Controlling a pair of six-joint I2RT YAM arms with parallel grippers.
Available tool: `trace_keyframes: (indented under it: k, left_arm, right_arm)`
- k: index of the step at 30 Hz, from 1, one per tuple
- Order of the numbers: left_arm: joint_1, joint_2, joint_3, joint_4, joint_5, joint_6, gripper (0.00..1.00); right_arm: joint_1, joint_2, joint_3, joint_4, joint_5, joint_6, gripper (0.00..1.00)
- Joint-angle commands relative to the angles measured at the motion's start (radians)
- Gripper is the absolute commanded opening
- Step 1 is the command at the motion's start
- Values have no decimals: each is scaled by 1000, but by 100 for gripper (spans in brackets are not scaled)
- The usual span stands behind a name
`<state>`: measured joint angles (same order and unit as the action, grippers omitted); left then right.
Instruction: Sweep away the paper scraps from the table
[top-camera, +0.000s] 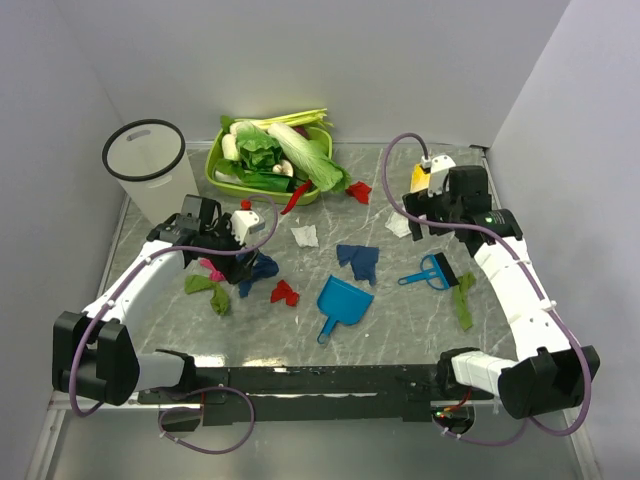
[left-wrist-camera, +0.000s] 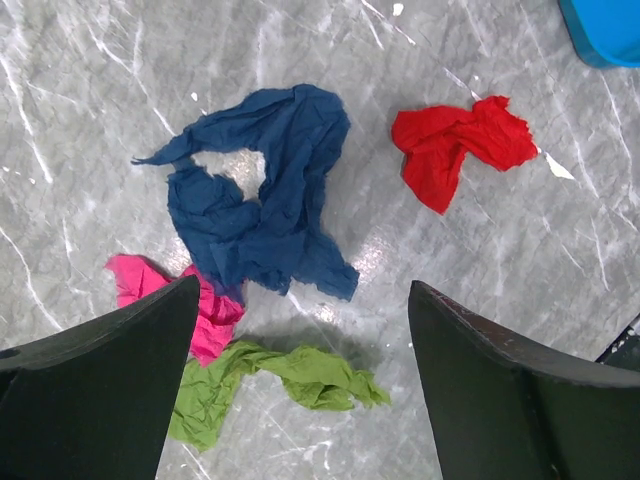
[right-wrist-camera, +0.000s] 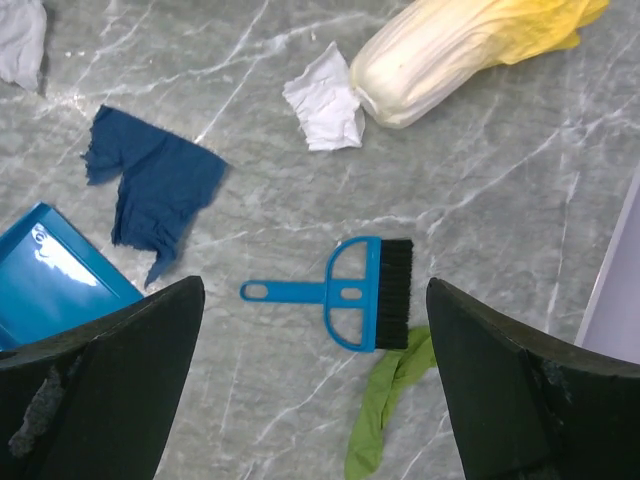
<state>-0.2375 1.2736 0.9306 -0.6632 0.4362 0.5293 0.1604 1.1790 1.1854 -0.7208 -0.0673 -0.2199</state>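
The brush is below my right gripper's open fingers, so my right gripper needs to move down with a slight turn onto the near curve of the brush's blue frame (top-camera: 432, 285) (right-wrist-camera: 329, 318).
Paper scraps lie scattered on the marble table (top-camera: 400, 320). My left gripper (top-camera: 240, 262) is open and empty, hovering over a dark blue scrap (left-wrist-camera: 270, 200), a pink scrap (left-wrist-camera: 205, 310) and a green scrap (left-wrist-camera: 290, 375), with a red scrap (left-wrist-camera: 455, 150) to their right. My right gripper (top-camera: 420, 215) is open and empty above a blue hand brush (right-wrist-camera: 360, 292). Near the brush lie a green scrap (right-wrist-camera: 385, 400), a dark blue scrap (right-wrist-camera: 155, 185) and a white scrap (right-wrist-camera: 325, 110). More red (top-camera: 358, 190) and white (top-camera: 304, 235) scraps lie mid-table.
A light-blue dustpan (top-camera: 342, 303) lies at the centre front. A lime-green tray (top-camera: 225, 172) of leafy vegetables and a white bin (top-camera: 150, 170) stand at the back left. A pale cabbage (right-wrist-camera: 450, 50) lies by the right gripper. White walls enclose the table; a black rail (top-camera: 320, 385) runs along the front.
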Motion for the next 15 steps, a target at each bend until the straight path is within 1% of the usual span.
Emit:
trace_keyframes:
  k: [1, 3, 4, 6, 7, 8, 12, 15]
  left_arm:
    - [-6, 1, 17, 25, 26, -20, 89]
    - [-6, -8, 14, 17, 22, -14, 90]
    - [-6, -11, 11, 17, 22, -11, 90]
    - [-5, -19, 2, 11, 27, 0, 90]
    - [-6, -19, -1, 2, 29, 6, 90]
    - [-6, -20, -3, -4, 35, 17, 90]
    - [-8, -11, -10, -24, 45, 26, 90]
    - [-16, 0, -6, -42, 49, 40, 90]
  right_arm:
    - [7, -44, 16, 52, -41, -25, 100]
    - [7, -35, 17, 18, -107, -67, 100]
    - [7, -35, 11, -14, -144, -125, 100]
    - [7, -41, 6, -67, -277, -209, 100]
    - [8, -41, 6, -119, -319, -289, 100]
    - [8, -41, 6, -132, -362, -309, 100]
    - [13, -27, 3, -147, -371, -326, 100]
    - [13, -19, -19, -132, -318, -357, 100]
